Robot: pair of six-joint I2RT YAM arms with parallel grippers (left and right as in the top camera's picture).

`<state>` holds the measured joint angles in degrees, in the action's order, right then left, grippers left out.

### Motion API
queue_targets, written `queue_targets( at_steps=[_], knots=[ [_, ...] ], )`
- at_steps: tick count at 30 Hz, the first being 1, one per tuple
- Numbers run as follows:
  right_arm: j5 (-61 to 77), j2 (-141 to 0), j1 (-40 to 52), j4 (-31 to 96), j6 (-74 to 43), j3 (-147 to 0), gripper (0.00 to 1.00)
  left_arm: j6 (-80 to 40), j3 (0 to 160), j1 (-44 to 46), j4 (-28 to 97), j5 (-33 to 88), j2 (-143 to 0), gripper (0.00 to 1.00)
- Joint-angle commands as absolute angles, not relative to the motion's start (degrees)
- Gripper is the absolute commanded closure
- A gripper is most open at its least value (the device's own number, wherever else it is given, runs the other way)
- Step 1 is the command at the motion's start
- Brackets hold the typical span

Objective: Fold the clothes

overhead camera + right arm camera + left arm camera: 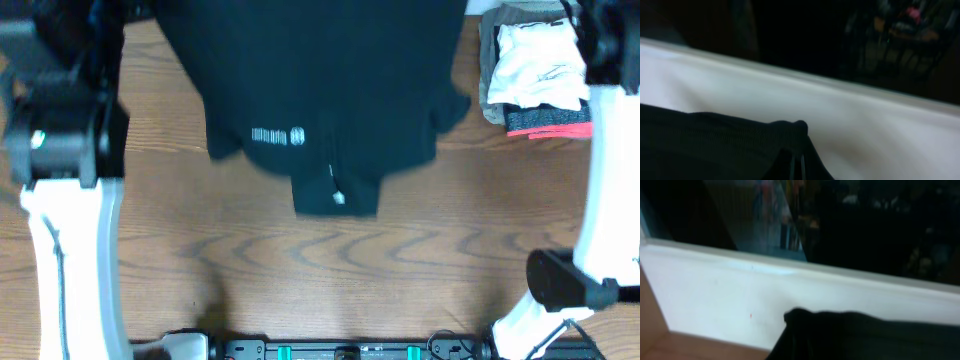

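Note:
My left gripper lowers and draws back next over the bare near tabletop to release the bunched edge, because the black T-shirt (320, 80) hangs spread wide.
The black T-shirt (320, 80) is held up over the far part of the wooden table (300, 270), spread wide, its lower part hanging down. It has a small white print (277, 136) and a white tag (337, 197). My left gripper (805, 342) is shut on a bunched edge of the black T-shirt (865, 335), its fingers hidden by the cloth. My right gripper (796, 167) is shut on another bunched edge of the shirt (715, 145). In the overhead view both grippers lie at or past the top edge.
A pile of folded white, grey and red-striped garments (535, 70) sits at the far right of the table. My left arm (65, 150) stands along the left side and my right arm (600, 200) along the right side. A white wall ledge (715, 295) runs behind the table.

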<state>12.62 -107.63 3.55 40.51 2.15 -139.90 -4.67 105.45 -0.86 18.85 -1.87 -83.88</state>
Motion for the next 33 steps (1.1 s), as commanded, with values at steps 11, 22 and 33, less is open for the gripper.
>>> queue_targets(
  at_steps=[11,22,33],
  knots=[
    [1.54,-108.6,-0.49,30.83,1.34,-140.35,0.98,-2.96,112.75,-6.26,17.34,-3.01,-86.48,0.94],
    [4.32,-118.67,-0.47,59.55,1.34,-140.35,0.99,-2.98,112.73,-6.26,55.77,-3.03,-91.44,0.94],
    [9.06,-122.48,-0.49,78.35,1.32,-140.31,0.99,-3.05,112.73,-6.74,76.6,-3.01,-96.62,0.94]
  ],
)
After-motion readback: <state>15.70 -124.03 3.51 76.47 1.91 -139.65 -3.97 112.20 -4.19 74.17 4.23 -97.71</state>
